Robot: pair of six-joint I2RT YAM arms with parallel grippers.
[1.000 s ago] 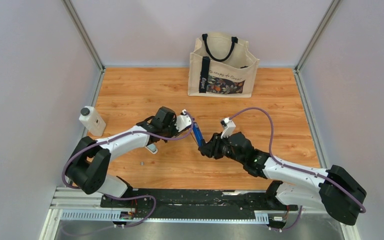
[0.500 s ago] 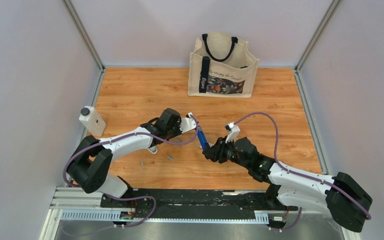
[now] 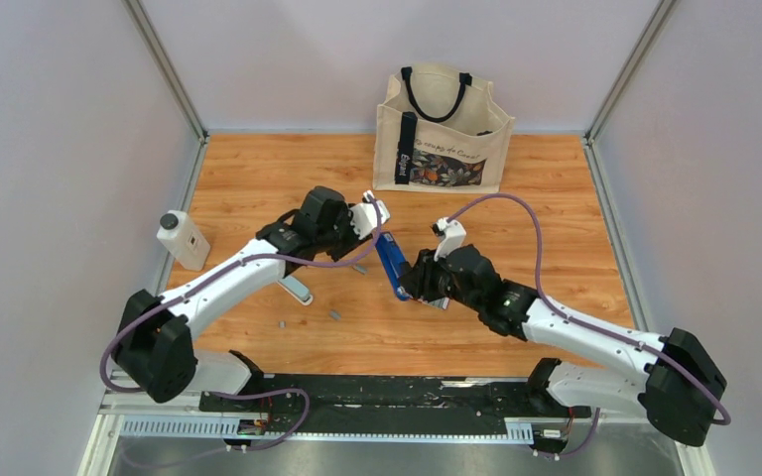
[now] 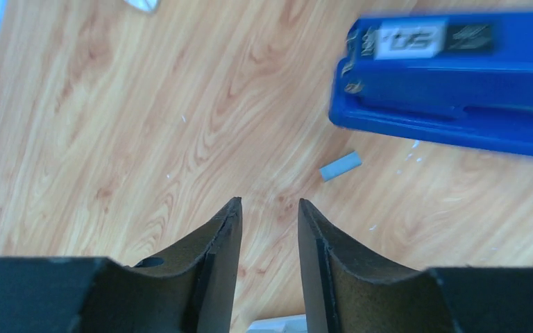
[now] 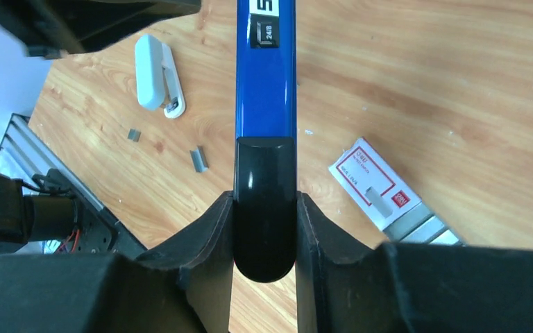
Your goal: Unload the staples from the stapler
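Outward, down and to the left in the top view, my right gripper will go to the wood by the staple strip, since its stapler still hangs aloft.
The blue stapler hangs above the table, its black rear end clamped between my right gripper's fingers; the gripper sits at table centre. The stapler also fills the upper right of the left wrist view. My left gripper is open and empty, just left of the stapler's front end, above the wood. Short grey staples lie loose: one strip under the stapler, two more nearer the front, also seen in the right wrist view.
A pale grey-white oblong tool lies under my left forearm. A white-and-red box lies beside my right gripper. A white black-capped bottle stands at the left edge. A canvas tote bag stands at the back.
My left gripper has let go of the stapler's front and drawn back to the left. My right gripper has shifted the stapler slightly. More staple strips now lie on the table.
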